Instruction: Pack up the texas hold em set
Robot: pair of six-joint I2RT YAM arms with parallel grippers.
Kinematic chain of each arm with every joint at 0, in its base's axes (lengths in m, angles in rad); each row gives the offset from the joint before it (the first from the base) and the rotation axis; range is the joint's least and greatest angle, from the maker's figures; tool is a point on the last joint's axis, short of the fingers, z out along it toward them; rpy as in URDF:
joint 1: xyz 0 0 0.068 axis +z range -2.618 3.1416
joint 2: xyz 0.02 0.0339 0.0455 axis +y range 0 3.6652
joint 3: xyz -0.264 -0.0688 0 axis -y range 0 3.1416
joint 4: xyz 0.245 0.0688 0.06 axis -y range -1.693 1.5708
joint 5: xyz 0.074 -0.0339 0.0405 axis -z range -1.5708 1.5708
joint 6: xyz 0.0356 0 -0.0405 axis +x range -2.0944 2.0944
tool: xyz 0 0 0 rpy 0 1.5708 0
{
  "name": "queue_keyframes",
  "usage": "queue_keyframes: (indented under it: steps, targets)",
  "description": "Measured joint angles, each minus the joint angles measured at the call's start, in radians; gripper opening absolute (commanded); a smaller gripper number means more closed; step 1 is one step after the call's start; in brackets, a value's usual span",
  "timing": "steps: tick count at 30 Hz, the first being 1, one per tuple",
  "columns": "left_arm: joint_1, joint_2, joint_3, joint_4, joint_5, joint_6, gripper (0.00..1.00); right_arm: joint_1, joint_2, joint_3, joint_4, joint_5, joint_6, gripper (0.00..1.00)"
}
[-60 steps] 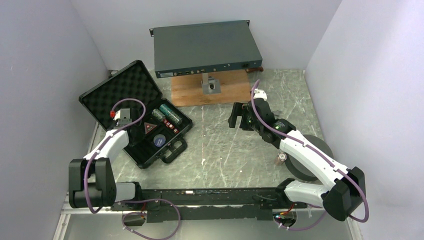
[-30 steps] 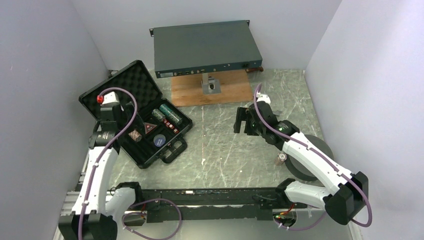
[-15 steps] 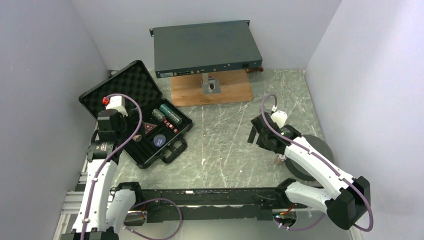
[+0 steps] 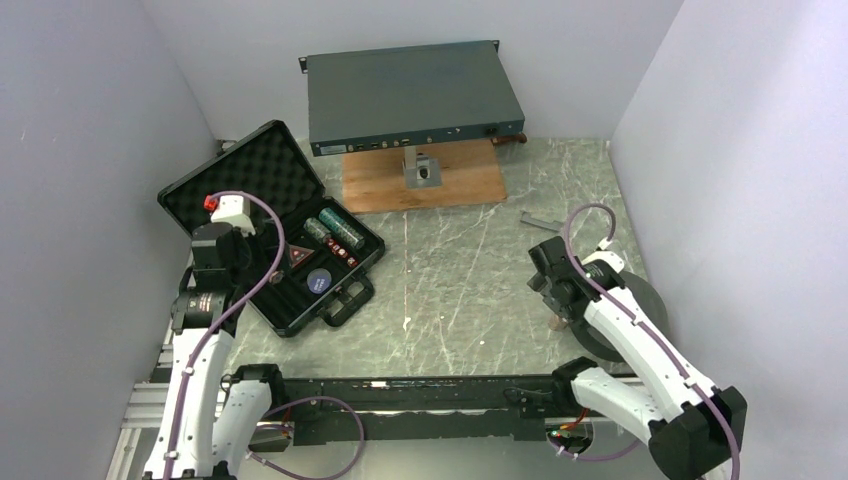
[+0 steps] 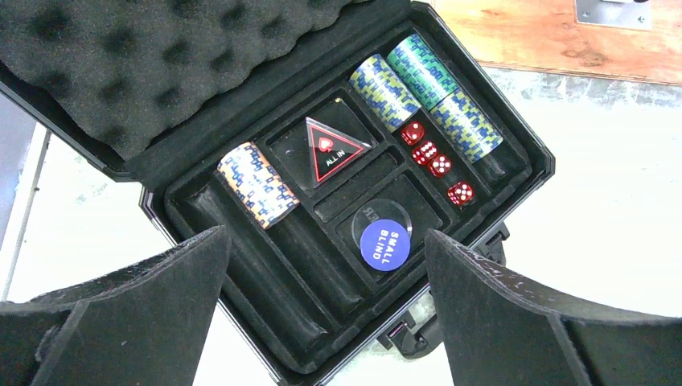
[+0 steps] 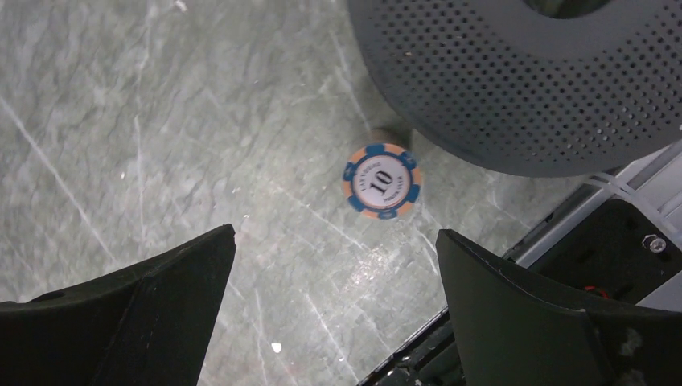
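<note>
The chip stack stands beyond my right gripper's fingers. My right gripper moves down toward the plastic spool next until its open fingers straddle the chip stack's top point(image 4: 556, 321) point(image 6: 382, 181).
The black case point(image 4: 240, 185) lies open at the left, its egg-crate foam lid point(image 5: 161, 64) folded back. Its tray holds an orange-and-blue chip stack point(image 5: 257, 185), two blue-green stacks point(image 5: 418, 88), several red dice point(image 5: 434, 161), a red triangle marker point(image 5: 334, 149) and a blue round disc point(image 5: 386, 244). My left gripper point(image 5: 326, 233) hangs open above the tray's near edge, holding nothing. One more short chip stack point(image 6: 383, 180) stands on the table beside the plastic spool. My right gripper point(image 6: 334, 232) hovers open just above and short of it.
A flat grey rack unit point(image 4: 412, 95) rests on a wooden board point(image 4: 420, 185) at the back. A thick dark grey plastic spool point(image 6: 523, 80) lies at the near right, touching the lone stack. A small metal piece point(image 4: 535, 217) lies beyond my right arm. A black rail point(image 4: 400, 390) runs along the near edge.
My right arm has drawn back from the table's middle toward the near right and now points down over the lone chip stack. My left arm has risen off the case and holds above it.
</note>
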Motion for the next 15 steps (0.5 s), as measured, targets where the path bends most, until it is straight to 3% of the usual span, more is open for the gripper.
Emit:
queue_keyframes:
  steps: [15]
  targets:
    - [-0.002, -0.009, -0.005, 0.0, 0.0, 0.005, 0.94, -0.268, -0.043, -0.163, 0.134, -0.127, -0.076, 0.96]
